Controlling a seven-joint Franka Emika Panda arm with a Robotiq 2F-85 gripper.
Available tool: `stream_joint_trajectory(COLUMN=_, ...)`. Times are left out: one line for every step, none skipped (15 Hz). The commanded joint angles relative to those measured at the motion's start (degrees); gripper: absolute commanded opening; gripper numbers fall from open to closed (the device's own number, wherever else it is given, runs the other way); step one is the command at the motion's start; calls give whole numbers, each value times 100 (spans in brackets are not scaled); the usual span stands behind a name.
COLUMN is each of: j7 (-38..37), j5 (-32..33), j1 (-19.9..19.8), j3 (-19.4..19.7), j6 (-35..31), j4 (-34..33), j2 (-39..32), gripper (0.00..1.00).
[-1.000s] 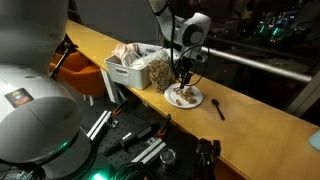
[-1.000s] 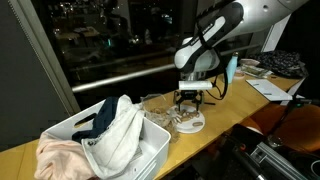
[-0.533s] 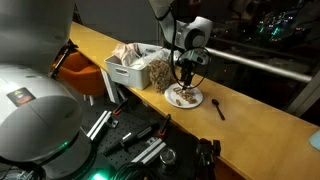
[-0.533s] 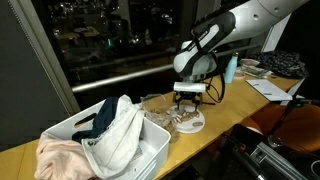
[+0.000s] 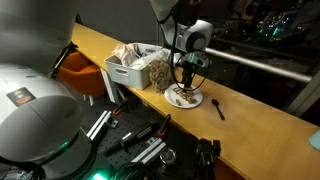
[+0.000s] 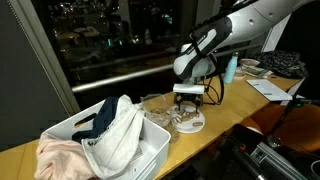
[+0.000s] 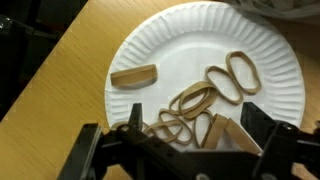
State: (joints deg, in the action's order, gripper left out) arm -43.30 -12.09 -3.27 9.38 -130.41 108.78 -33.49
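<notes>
Next, my gripper goes down to the plate and closes its spread fingers on the thin pale loop [image 5: 186, 98] [image 7: 196, 127], which lies between them in the pile of rubber bands.
A white paper plate [image 7: 200, 45] lies on the wooden counter and holds several tan rubber bands [image 7: 195, 100]. One flat band [image 7: 133, 75] lies apart at the plate's left. My gripper [image 7: 198, 128] hovers just above the plate with its fingers spread on either side of the band pile, open and holding nothing. In both exterior views the gripper [image 5: 186, 83] [image 6: 189, 104] hangs over the plate [image 5: 184, 97] [image 6: 188, 123].
A white bin [image 5: 128, 68] [image 6: 100, 140] with cloths stands beside the plate, with a clear bag of tan items [image 5: 158, 72] next to it. A dark spoon [image 5: 218, 108] lies on the counter past the plate. The counter edge [image 5: 200, 125] is close.
The gripper has lowered slightly toward the plate; the plate and bands have not moved.
</notes>
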Motion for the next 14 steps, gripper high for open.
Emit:
stream_joint_trajectory(j7=-245, j5=112, j1=52, j3=116, j6=72, j4=-133, j2=-169, gripper=100)
stream_joint_trajectory(j7=-291, j5=115, j1=42, j3=128, j6=86, j4=-183, j2=-241, gripper=100)
stream_joint_trajectory(j7=-331, j5=116, j1=35, j3=145, j6=85, j4=-237, j2=-311, gripper=100)
stream_joint_trajectory(j7=-377, j5=118, j1=31, j3=166, j6=85, j4=-298, j2=-376, gripper=100)
stream_joint_trajectory(j7=-440, j5=128, j1=37, j3=193, j6=90, j4=-371, j2=-440, gripper=100)
stream_joint_trajectory(j7=-491, j5=141, j1=44, j3=216, j6=85, j4=-450, j2=-501, gripper=100)
stream_joint_trajectory(j7=-570, j5=154, j1=52, j3=247, j6=92, j4=-547, j2=-568, gripper=100)
stream_joint_trajectory(j7=-598, j5=160, j1=44, j3=255, j6=108, j4=-634, j2=-618, gripper=100)
stream_joint_trajectory(j7=-651, j5=182, j1=51, j3=273, j6=117, j4=-718, j2=-661, gripper=100)
stream_joint_trajectory(j7=-688, j5=180, j1=47, j3=274, j6=115, j4=-787, j2=-697, gripper=100)
stream_joint_trajectory(j7=-732, j5=185, j1=56, j3=265, j6=164, j4=-877, j2=-754, gripper=100)
stream_joint_trajectory(j7=-764, j5=183, j1=58, j3=257, j6=186, j4=-936, j2=-797, gripper=100)
stream_joint_trajectory(j7=-809, j5=195, j1=78, j3=256, j6=211, j4=-940, j2=-816, gripper=100)
stream_joint_trajectory(j7=-865, j5=194, j1=92, j3=262, j6=206, j4=-927, j2=-825, gripper=100)
